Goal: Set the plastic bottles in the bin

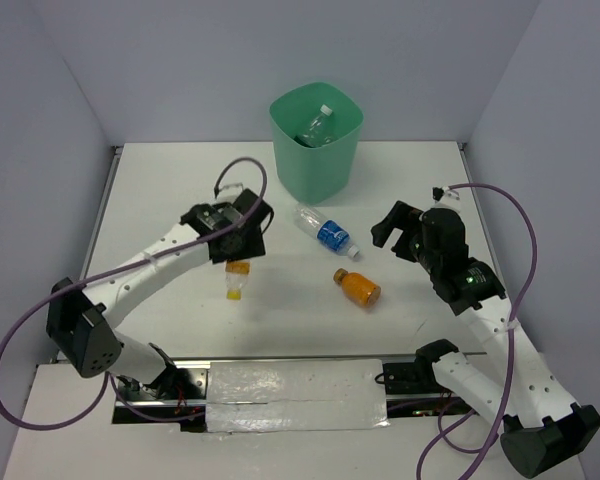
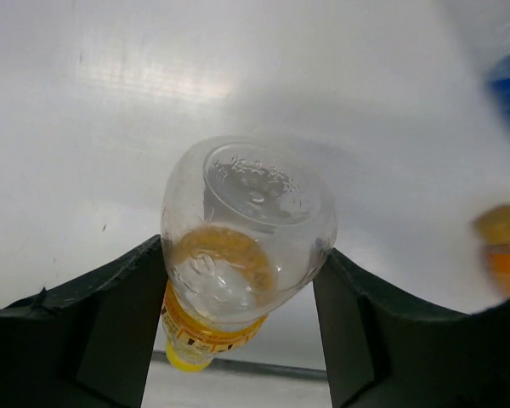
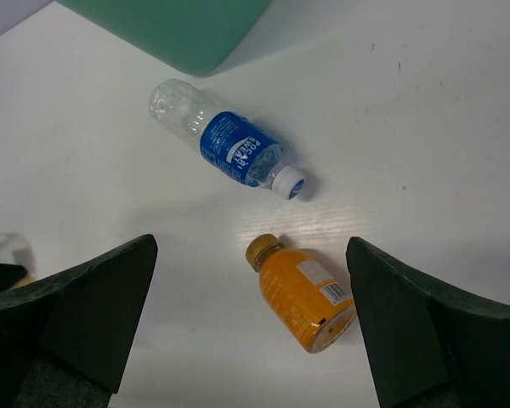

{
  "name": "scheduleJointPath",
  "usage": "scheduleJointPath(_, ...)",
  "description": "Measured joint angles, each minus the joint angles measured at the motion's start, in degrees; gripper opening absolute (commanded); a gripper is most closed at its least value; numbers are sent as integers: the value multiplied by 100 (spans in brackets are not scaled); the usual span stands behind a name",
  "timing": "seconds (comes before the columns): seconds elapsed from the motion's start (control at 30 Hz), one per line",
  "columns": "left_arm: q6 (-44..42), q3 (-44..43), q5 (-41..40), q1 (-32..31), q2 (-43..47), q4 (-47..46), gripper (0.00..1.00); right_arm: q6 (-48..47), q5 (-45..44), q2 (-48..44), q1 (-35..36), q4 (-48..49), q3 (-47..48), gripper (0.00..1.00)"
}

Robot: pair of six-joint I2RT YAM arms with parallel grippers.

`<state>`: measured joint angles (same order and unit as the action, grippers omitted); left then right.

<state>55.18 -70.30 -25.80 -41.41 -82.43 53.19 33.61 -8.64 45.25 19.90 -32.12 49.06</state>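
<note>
My left gripper holds the clear bottle, and the bin's rim is high above the table. Next I should carry the bottle up and outward and release it over the bin's opening (image 1: pixel 309 110).
My left gripper (image 1: pixel 237 252) is shut on the clear bottle with the orange-yellow label (image 1: pixel 236 279); in the left wrist view the bottle (image 2: pixel 242 246) hangs cap down between the fingers, above the table. The mint-green bin (image 1: pixel 316 140) stands at the back centre with at least one clear bottle (image 1: pixel 317 124) inside. The blue-label bottle (image 1: pixel 325 232) lies on the table in front of the bin and shows in the right wrist view (image 3: pixel 229 149). The short orange bottle (image 1: pixel 357 287) lies nearer, also in the right wrist view (image 3: pixel 304 294). My right gripper (image 1: pixel 395 232) is open and empty, above and right of these two.
The white table (image 1: pixel 180 190) is walled on three sides. A taped strip (image 1: pixel 295 395) runs along the near edge between the arm bases. Purple cables loop beside both arms.
</note>
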Motion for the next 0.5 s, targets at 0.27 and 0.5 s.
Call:
scheduleJointPath(0.27, -1626, -4081, -284, 11, -898, -466, 63, 2, -83, -59, 2, -2, 0, 100)
scheduleJointPath(0.5, -2688, -6437, -105, 146, -2282, -1451, 66, 2, -127, -334, 11, -133, 7, 100)
